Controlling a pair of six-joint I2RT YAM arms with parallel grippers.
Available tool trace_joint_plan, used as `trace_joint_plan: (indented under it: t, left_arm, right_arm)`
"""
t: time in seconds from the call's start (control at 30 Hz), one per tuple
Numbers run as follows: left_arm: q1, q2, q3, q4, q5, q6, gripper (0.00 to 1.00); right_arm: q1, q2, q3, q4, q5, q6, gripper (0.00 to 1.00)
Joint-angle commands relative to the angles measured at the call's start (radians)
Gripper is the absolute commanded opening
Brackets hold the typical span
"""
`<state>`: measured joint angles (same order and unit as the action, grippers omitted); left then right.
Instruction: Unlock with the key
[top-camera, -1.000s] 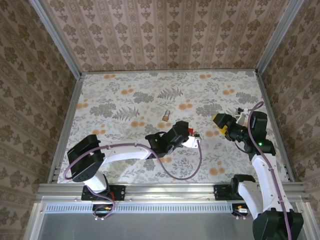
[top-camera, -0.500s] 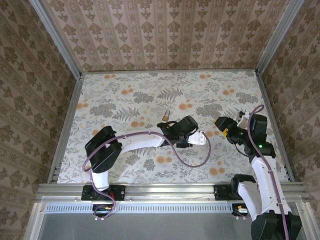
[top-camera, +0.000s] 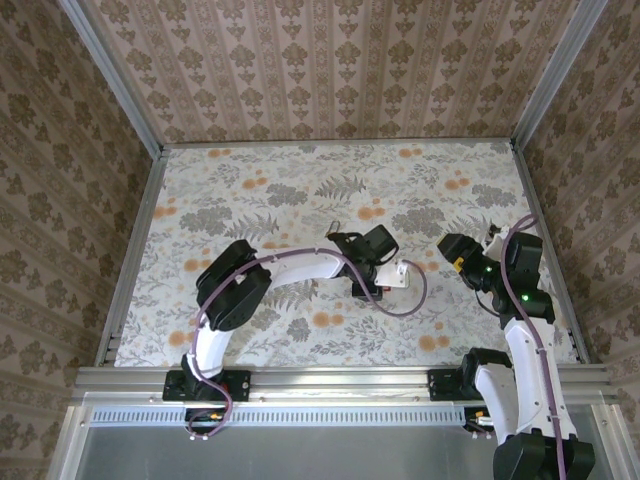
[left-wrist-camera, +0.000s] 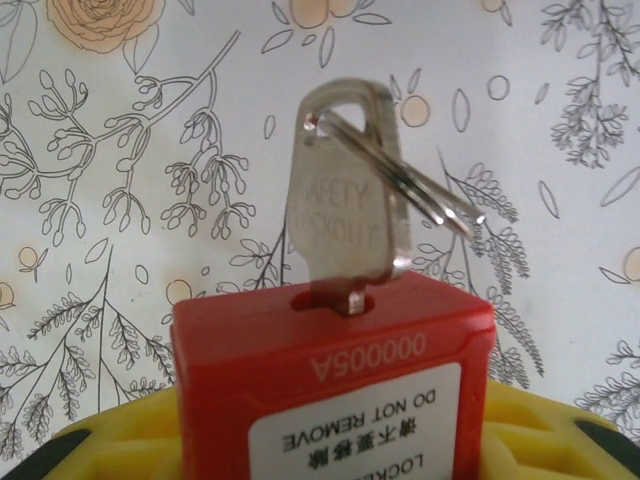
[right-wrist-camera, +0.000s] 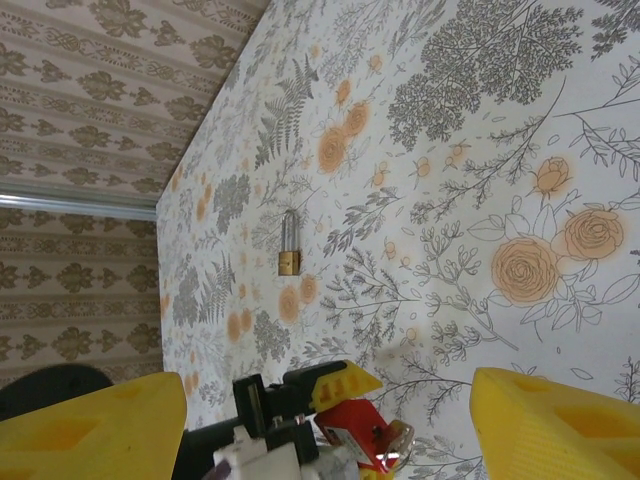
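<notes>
I will next lower the red padlock (left-wrist-camera: 330, 350) onto the table with my left gripper, then open the gripper to let go of the padlock.
A small silver key (left-wrist-camera: 345, 215) with a split ring stands upright in the slot of a red plastic padlock (left-wrist-camera: 330, 350) labelled "DO NOT REMOVE". My left gripper (left-wrist-camera: 330, 435) is shut on that red padlock, its yellow fingers (left-wrist-camera: 100, 445) pressed to both sides. From above, the left gripper (top-camera: 388, 275) sits at mid-table. My right gripper (top-camera: 452, 250) hangs a short way to its right, open and holding nothing. In the right wrist view, its wide-apart yellow fingers (right-wrist-camera: 555, 430) frame the red padlock (right-wrist-camera: 352, 428) and key (right-wrist-camera: 397, 445), without touching them.
A brass padlock (right-wrist-camera: 289, 248) with a silver shackle lies flat on the floral tablecloth (top-camera: 250, 190), just beyond the left wrist. Purple cables loop beside both arms. Wallpapered walls and metal rails (top-camera: 130, 270) close in the table.
The left arm has folded inward and lowered the red padlock with the key toward the table. The right gripper has drifted slightly right and down.
</notes>
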<state>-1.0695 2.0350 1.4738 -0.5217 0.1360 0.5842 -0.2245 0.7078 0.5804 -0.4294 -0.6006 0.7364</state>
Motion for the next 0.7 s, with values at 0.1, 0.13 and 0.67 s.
trace_joint_plan:
  t: [0.1,0.13,0.67]
  left_arm:
    - [0.041,0.093,0.164,-0.196,0.122,-0.006,0.33]
    - [0.044,0.113,0.193,-0.227,0.13,-0.003,0.33]
    - [0.057,0.248,0.335,-0.389,0.113,0.015,0.36]
  right_arm:
    - [-0.008,-0.005,-0.011,0.007,0.008,0.005,0.76]
    - [-0.008,-0.004,-0.013,0.012,0.004,0.007,0.76]
    - [-0.009,0.007,-0.027,0.079,-0.03,0.037,0.76]
